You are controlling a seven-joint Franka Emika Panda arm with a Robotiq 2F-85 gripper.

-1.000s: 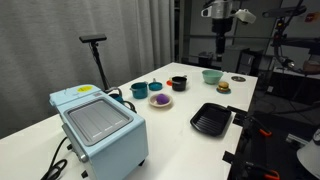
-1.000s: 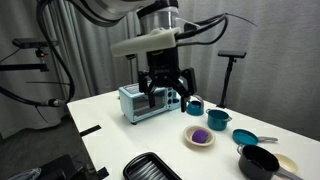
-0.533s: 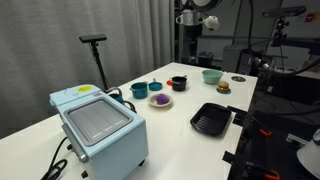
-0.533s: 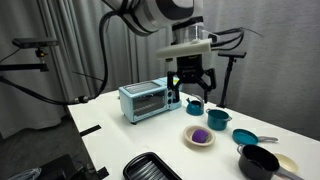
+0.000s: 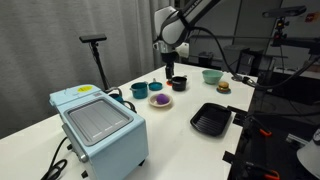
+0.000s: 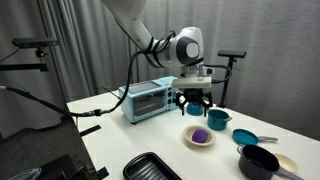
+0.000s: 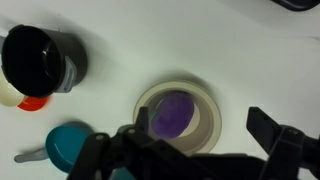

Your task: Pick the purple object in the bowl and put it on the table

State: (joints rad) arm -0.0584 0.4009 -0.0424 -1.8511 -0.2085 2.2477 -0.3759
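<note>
I should next move my gripper down and slightly outward into the bowl, around the purple object (image 5: 162,99) (image 7: 173,115).
The purple object (image 7: 172,114) is a dark-purple lump lying in the small cream-white bowl (image 7: 211,118) on the white table (image 7: 200,40). It also shows in both exterior views (image 5: 159,99) (image 6: 198,135), with the bowl (image 5: 165,102) (image 6: 189,141) under it. My gripper (image 7: 185,150) is open and empty, directly above the bowl, its fingers to either side of it in the wrist view. In both exterior views the gripper (image 5: 169,76) (image 6: 194,101) hangs a short way above the bowl.
A black cup (image 7: 40,60) and a teal cup (image 7: 68,148) stand near the bowl. A pale green bowl (image 5: 212,76), a burger-like item (image 5: 223,87), a black grill pan (image 5: 211,119) and a light-blue toaster oven (image 5: 97,122) also stand on the table.
My arm has swung across from the right in exterior view 1 and come down, so the gripper now hangs just over the bowl. Nothing on the table has moved.
</note>
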